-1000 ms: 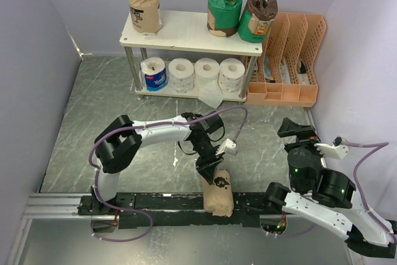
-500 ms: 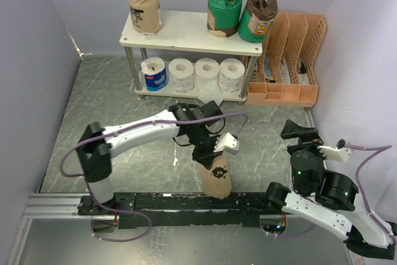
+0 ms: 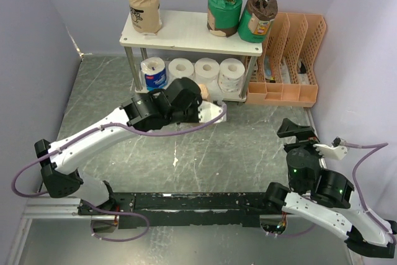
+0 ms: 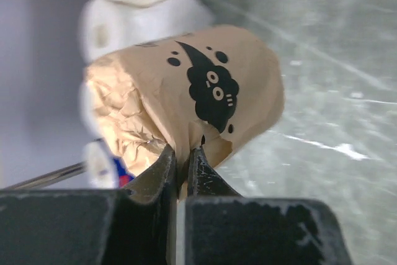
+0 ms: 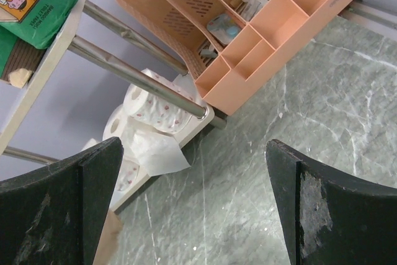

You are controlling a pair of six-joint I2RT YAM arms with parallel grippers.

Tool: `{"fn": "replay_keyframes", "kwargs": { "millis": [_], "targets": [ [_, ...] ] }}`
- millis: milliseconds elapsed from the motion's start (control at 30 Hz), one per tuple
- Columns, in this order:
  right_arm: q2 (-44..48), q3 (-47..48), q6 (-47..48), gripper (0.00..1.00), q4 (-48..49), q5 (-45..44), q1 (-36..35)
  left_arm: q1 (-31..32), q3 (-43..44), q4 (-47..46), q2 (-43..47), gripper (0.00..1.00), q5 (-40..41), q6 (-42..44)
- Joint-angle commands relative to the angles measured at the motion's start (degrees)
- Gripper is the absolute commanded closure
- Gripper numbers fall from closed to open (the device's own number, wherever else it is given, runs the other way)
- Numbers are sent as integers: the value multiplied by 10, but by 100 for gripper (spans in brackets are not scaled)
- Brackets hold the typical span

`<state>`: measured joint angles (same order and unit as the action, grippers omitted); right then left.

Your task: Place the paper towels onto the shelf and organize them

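Observation:
I will next raise my left gripper and move it outward to release the wrap over the top board's bare stretch (image 3: 179, 25), because there is free room between the tan and green rolls.
My left gripper (image 4: 182, 159) is shut on the paper wrap of a tan roll with a black cloud print (image 4: 205, 94). It holds the roll off the floor, just in front of the shelf's lower tier; in the top view only a sliver of the roll (image 3: 202, 89) shows past the wrist. The shelf (image 3: 186, 30) carries another tan roll (image 3: 144, 9) and two green rolls (image 3: 223, 5) (image 3: 257, 18) on top. Below are a blue roll (image 3: 154, 74) and three white rolls (image 3: 206, 69). My right gripper (image 5: 198, 215) is open and empty at the near right.
An orange slotted file rack (image 3: 288, 60) stands against the shelf's right side. A loose white sheet (image 5: 155, 150) hangs from the lower tier. Purple walls close in the left, back and right. A black rail (image 3: 186, 202) runs along the near edge.
My left arm lifted the tan roll off the near rail and carried it away from me to the front of the shelf. The right arm barely moved.

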<state>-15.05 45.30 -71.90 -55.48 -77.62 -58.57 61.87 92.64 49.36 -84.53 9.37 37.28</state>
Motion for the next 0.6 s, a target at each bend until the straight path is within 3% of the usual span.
{"fn": "replay_keyframes", "kwargs": {
  "millis": [0,167,300,567],
  "targets": [
    [-9,-7,-1,0,12,-18,-2,-34,102,-55,-7,93,159,104],
    [-6,-15,-11,0,10,-14,-1,-108,314,55,-96,93,125,142],
    [6,-28,-18,0,13,-10,-2,-123,446,115,-149,93,121,182],
    [16,-65,7,0,64,-5,-3,-148,450,13,-146,93,151,281]
  ]
}}
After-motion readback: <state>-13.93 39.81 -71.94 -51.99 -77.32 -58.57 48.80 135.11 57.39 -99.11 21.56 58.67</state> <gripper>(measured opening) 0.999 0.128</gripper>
